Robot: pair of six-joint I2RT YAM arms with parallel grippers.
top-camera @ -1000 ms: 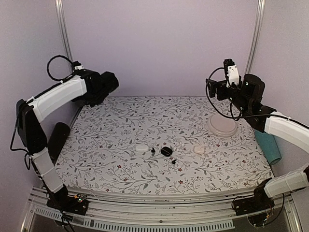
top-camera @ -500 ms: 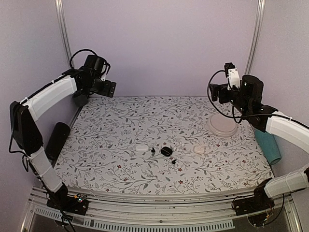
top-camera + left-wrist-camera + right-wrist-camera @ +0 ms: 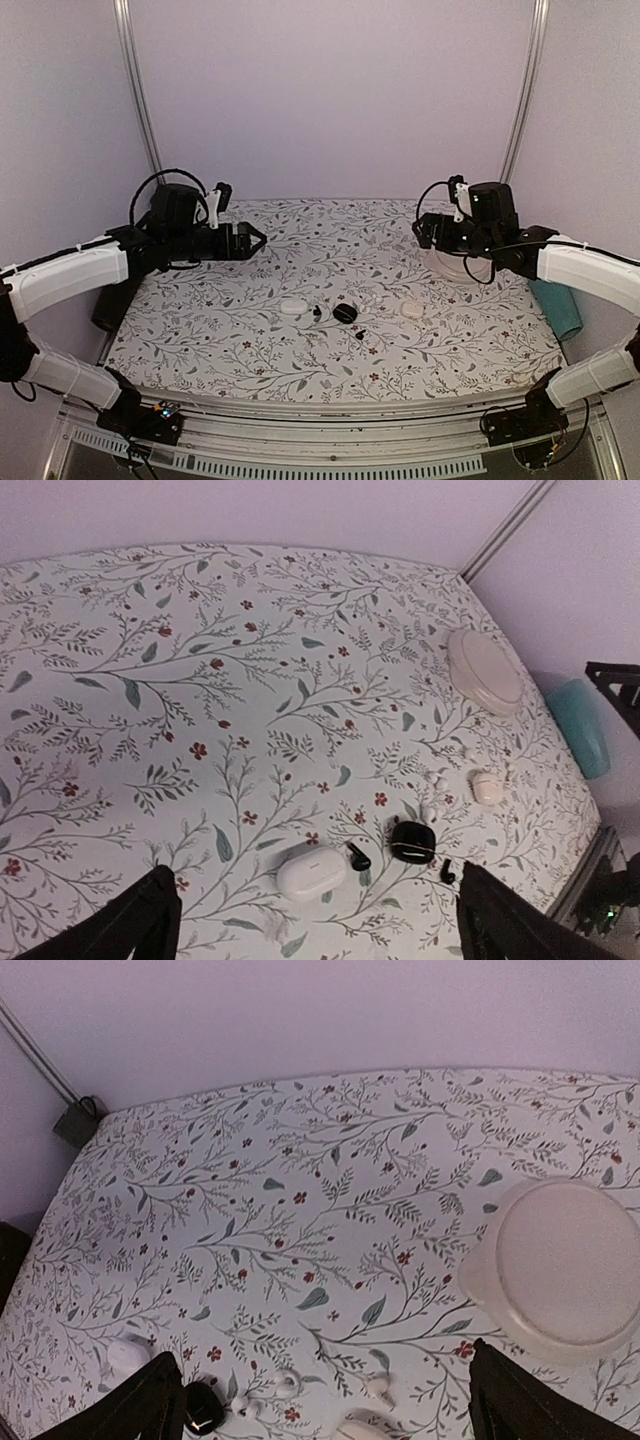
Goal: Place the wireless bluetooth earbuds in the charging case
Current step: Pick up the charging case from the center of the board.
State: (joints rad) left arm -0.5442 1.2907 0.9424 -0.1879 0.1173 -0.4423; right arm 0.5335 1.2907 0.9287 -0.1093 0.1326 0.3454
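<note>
The white oval case [image 3: 412, 309] [image 3: 362, 1430] by the small white earbuds is below my right gripper, so the gripper should lower its open fingers over the case to close around its sides.
The charging case [image 3: 345, 313] is a small glossy black puck lying on the floral cloth near the middle; it also shows in the left wrist view [image 3: 411, 842] and at the lower edge of the right wrist view [image 3: 204, 1409]. Two tiny black earbuds lie loose beside it: one to its left [image 3: 317, 313] [image 3: 357, 856], one at its near right [image 3: 360, 335] [image 3: 447, 871]. My left gripper [image 3: 255, 241] [image 3: 315, 872] hovers open and empty, back-left of them. High at the back right, my right gripper [image 3: 425, 232] [image 3: 322, 1358] is also open and empty.
A white oval case [image 3: 293, 307] lies left of the earbuds, another [image 3: 412, 310] to the right, with small white earbuds [image 3: 285, 1382] near it. A large white round dish [image 3: 460, 260] sits at the back right. A teal cylinder [image 3: 560, 305] lies off the right edge.
Both arms have come down from high up. The left gripper swung down and inward over the cloth's left side; the right gripper lowered slightly leftward over the dish. Both stayed open.
</note>
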